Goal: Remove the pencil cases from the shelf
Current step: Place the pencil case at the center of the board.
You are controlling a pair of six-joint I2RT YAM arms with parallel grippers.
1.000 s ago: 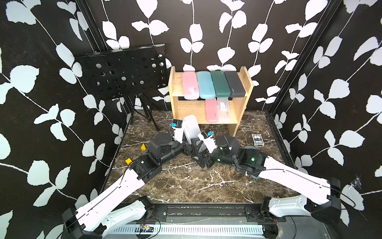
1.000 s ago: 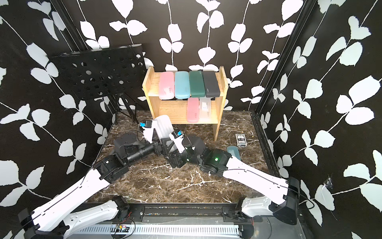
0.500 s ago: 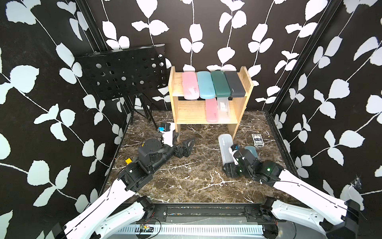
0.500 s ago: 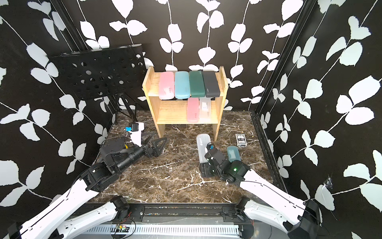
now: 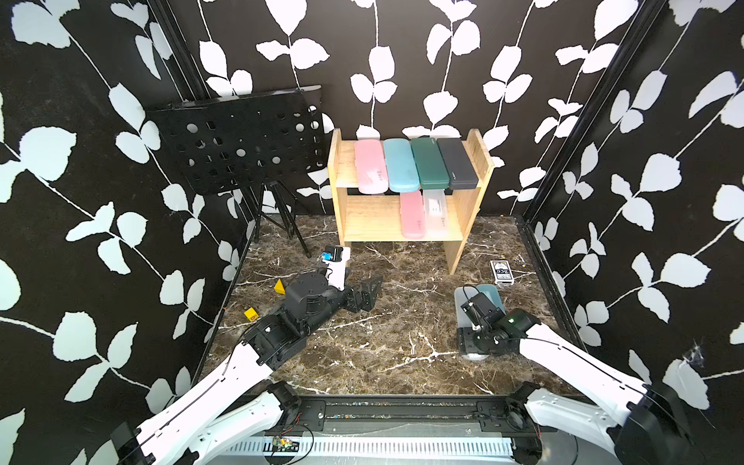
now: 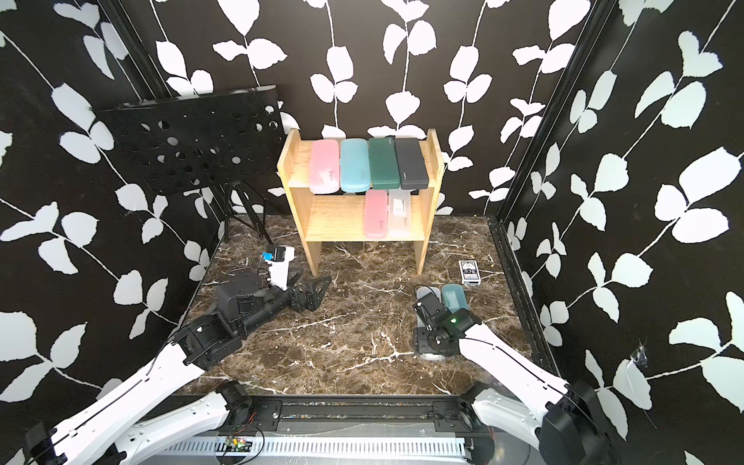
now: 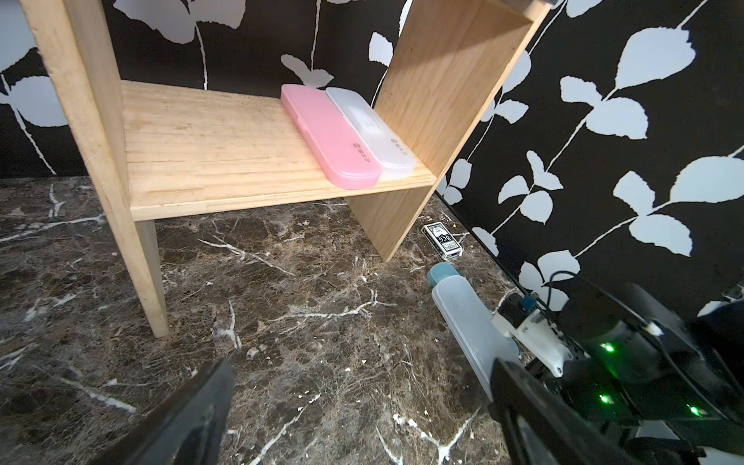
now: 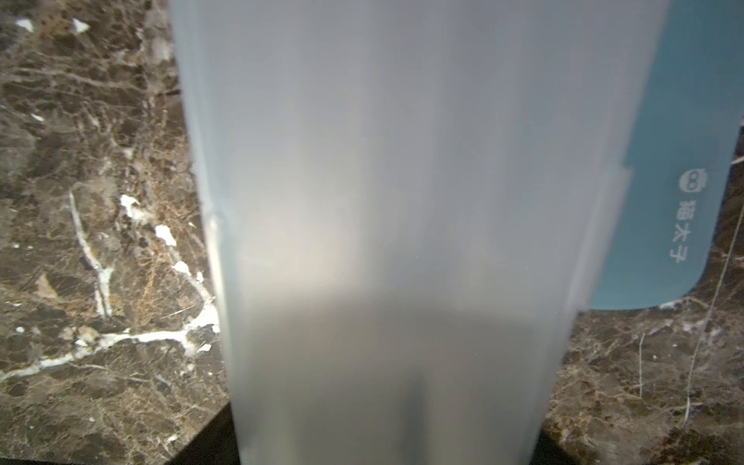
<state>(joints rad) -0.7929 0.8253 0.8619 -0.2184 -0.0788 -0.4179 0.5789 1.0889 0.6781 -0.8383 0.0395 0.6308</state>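
My right gripper will next lower the frosted clear case onto the bare marble floor beside the light blue case (image 8: 676, 201), as that spot is free, and let it go.
The wooden shelf (image 5: 368, 219) stands at the back. Its upper board holds a pink (image 5: 370, 166), a light blue (image 5: 399, 165), a dark green (image 5: 428, 163) and a dark grey pencil case (image 5: 457, 163). A pink (image 7: 330, 141) and a frosted clear case (image 7: 372, 129) lie on the lower board. My right gripper (image 5: 473, 346) is shut on another frosted clear case (image 8: 382, 181), low over the floor at the right. That case overlaps the edge of a light blue case (image 8: 676, 201) lying on the floor. My left gripper (image 5: 368, 294) is open and empty over the floor before the shelf's left leg.
A black perforated music stand (image 5: 241, 149) on a tripod stands at the back left. A black-and-white card box (image 5: 501, 273) lies by the shelf's right leg. Two small yellow blocks (image 5: 279, 286) lie near the left wall. The floor is dark marble (image 5: 394, 338).
Both grippers were together at the centre with the frosted case. The right arm has carried the case to the right and lowered it beside the light blue one; the left arm has drawn back.
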